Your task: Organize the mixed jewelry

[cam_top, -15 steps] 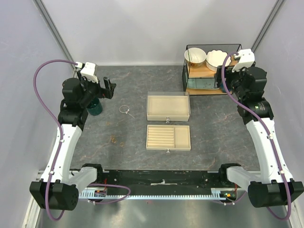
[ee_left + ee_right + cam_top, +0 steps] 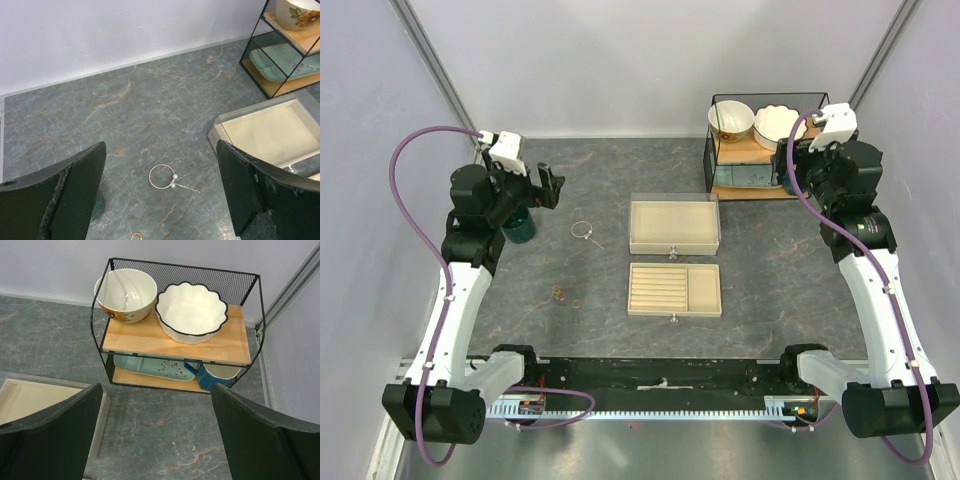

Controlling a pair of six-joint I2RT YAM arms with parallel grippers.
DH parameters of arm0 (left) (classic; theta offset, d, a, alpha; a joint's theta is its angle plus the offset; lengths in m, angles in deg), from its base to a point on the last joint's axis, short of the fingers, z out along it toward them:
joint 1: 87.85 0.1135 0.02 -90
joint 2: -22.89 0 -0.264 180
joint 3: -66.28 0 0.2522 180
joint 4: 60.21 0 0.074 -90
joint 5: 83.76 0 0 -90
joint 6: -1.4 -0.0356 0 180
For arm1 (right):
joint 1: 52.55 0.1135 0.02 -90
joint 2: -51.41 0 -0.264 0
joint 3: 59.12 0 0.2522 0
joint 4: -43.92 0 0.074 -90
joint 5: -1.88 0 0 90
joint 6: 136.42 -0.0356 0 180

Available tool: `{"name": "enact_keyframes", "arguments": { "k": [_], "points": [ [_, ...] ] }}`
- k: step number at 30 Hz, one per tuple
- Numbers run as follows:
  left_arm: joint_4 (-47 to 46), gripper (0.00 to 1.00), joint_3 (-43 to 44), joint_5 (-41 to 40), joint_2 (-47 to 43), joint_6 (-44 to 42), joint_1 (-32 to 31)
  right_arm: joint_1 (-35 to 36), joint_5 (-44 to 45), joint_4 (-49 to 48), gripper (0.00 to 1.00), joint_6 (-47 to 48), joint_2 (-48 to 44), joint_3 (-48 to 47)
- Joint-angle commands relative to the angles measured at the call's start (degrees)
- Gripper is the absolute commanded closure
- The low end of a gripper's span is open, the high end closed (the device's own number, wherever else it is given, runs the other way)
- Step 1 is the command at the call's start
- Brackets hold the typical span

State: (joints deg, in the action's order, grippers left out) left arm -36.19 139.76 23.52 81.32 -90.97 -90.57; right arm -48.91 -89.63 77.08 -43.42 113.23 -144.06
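Observation:
My left gripper lowers toward the right in the top view next and closes on the pearl beads, since they show thicker than the hoop's thin wire.
A thin silvery wire hoop [image 2: 582, 230] with two small pearl beads lies on the dark table left of the trays; in the left wrist view the hoop [image 2: 163, 176] lies between my fingers, well below them. A tiny gold-brown ring [image 2: 559, 293] lies nearer the front; a gold ring [image 2: 136, 236] shows at the bottom edge of the left wrist view. My left gripper [image 2: 548, 187] is open and empty, held high above the table's back left. My right gripper [image 2: 157, 440] is open and empty, raised in front of the wire shelf.
A beige plain tray [image 2: 674, 226] sits mid-table with a slotted tray [image 2: 674, 289] in front of it. A black wire shelf [image 2: 760, 160] with two bowls [image 2: 125, 294], a plate and a blue mug stands back right. A dark green cup [image 2: 520, 224] sits under the left arm.

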Motion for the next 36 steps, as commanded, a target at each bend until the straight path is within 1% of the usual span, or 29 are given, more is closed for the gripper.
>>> {"name": "enact_keyframes", "arguments": {
  "k": [1, 2, 3, 6, 8, 9, 12, 13, 16, 18, 19, 21, 25, 36],
  "points": [
    [0.81, 0.01, 0.13, 4.51, -0.69, -2.79, 0.00, 0.14, -0.68, -1.12, 0.02, -0.02, -0.74, -1.77],
    [2.03, 0.01, -0.04, 6.78, 0.35, -4.38, 0.00, 0.23, -0.85, -1.03, 0.02, -0.02, -0.56, -1.77],
    [2.39, 0.01, -0.39, 7.15, 0.89, -5.44, -0.09, 0.23, -1.03, -0.94, 0.02, -0.02, -0.48, -1.69],
    [4.14, 0.01, -1.89, 7.07, 4.75, -10.79, -0.18, 0.14, -1.73, -0.94, 0.02, -0.02, 0.14, -1.33],
    [5.11, 0.01, -1.80, 5.50, 7.21, -12.56, -0.44, 0.23, -2.43, -0.94, 0.02, -0.02, 0.93, -1.16],
    [6.34, 0.01, -1.63, 5.31, 10.27, -14.40, -0.53, 0.23, -2.61, -0.94, 0.02, -0.10, 1.28, -1.16],
    [9.41, 0.01, 0.74, 5.92, 15.11, -18.01, -0.79, 0.14, -3.05, -0.68, 0.02, -0.10, 2.60, -1.07],
    [12.04, 0.01, 2.40, 6.45, 18.61, -20.02, -0.88, 0.23, -3.23, -0.68, 0.02, -0.02, 3.21, -0.89],
    [13.99, 0.02, 4.60, 7.42, 23.81, -22.23, -1.67, 0.23, -3.75, -0.68, 0.02, 0.16, 4.00, -0.28],
    [14.08, 0.03, 5.14, 5.32, 25.75, -23.11, -2.63, 0.14, -4.11, -0.68, 0.02, 0.07, 4.36, 0.07],
    [14.00, 0.04, 5.40, 4.09, 27.24, -24.42, -4.29, 0.23, -4.28, -0.59, 0.02, 0.16, 4.53, 0.33],
    [14.00, 0.05, 5.58, 0.05, 28.83, -25.92, -6.15, 0.14, -4.46, -0.68, 0.02, 0.25, 4.62, 0.69],
    [14.00, 0.06, 6.89, -3.30, 33.40, -26.98, -9.84, 0.14, -4.37, -0.68, 0.02, 0.42, 5.06, 1.22],
    [17.25, 0.16, 12.17, -7.34, 42.90, -29.97, -11.43, 0.14, -4.02, -0.68, 0.02, 1.04, 4.36, 2.80]
  ]
}}
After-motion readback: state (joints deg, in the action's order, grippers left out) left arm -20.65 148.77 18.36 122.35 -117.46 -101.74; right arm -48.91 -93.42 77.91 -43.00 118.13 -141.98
